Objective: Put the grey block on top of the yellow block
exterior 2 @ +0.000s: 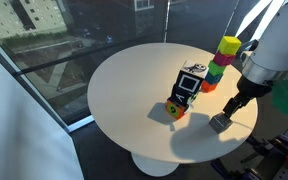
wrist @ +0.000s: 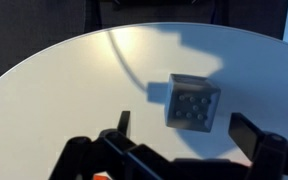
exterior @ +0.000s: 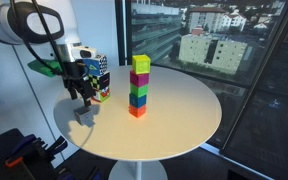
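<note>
I will move my gripper down next, with its open fingers on either side of the grey block (exterior: 83,116) (wrist: 192,102), because the block still lies on the tabletop below my fingers.
The grey block (wrist: 192,102) lies on the round white table (exterior: 184,120), studs facing up in the wrist view. It also shows in both exterior views (exterior: 84,114) (exterior 2: 221,122). My gripper (wrist: 187,130) is open and empty. It hovers just above the block, with one finger on each side of it (exterior: 81,96) (exterior 2: 236,103). The yellow block (exterior: 141,64) (exterior 2: 229,45) tops a stack of several coloured cubes near the table's middle, apart from the gripper.
A tall multicoloured chequered stack of cubes (exterior: 100,72) (exterior 2: 189,85) stands close to the gripper, with a small orange-and-yellow piece (exterior 2: 175,109) at its foot. Glass windows surround the table. The table edge is close to the grey block.
</note>
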Robot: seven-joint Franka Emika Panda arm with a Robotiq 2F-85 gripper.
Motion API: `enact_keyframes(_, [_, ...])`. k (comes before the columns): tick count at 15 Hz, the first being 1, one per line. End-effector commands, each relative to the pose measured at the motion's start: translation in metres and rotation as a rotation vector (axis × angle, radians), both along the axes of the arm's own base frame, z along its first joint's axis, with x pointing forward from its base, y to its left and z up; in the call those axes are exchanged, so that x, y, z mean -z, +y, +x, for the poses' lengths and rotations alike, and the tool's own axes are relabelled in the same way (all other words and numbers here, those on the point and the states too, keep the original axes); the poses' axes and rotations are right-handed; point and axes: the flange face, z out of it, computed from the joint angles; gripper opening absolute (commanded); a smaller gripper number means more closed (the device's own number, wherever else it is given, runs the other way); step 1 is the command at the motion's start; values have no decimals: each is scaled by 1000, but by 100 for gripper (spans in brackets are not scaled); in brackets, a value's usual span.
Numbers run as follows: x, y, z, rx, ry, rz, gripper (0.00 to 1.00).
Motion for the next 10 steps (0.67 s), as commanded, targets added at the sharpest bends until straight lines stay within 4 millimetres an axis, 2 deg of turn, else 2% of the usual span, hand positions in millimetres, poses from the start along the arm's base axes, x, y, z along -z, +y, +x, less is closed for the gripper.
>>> enact_keyframes(1, [16, 5, 1, 22, 2, 1, 100])
enact_keyframes(10, [51, 9, 1, 20, 20, 14, 100])
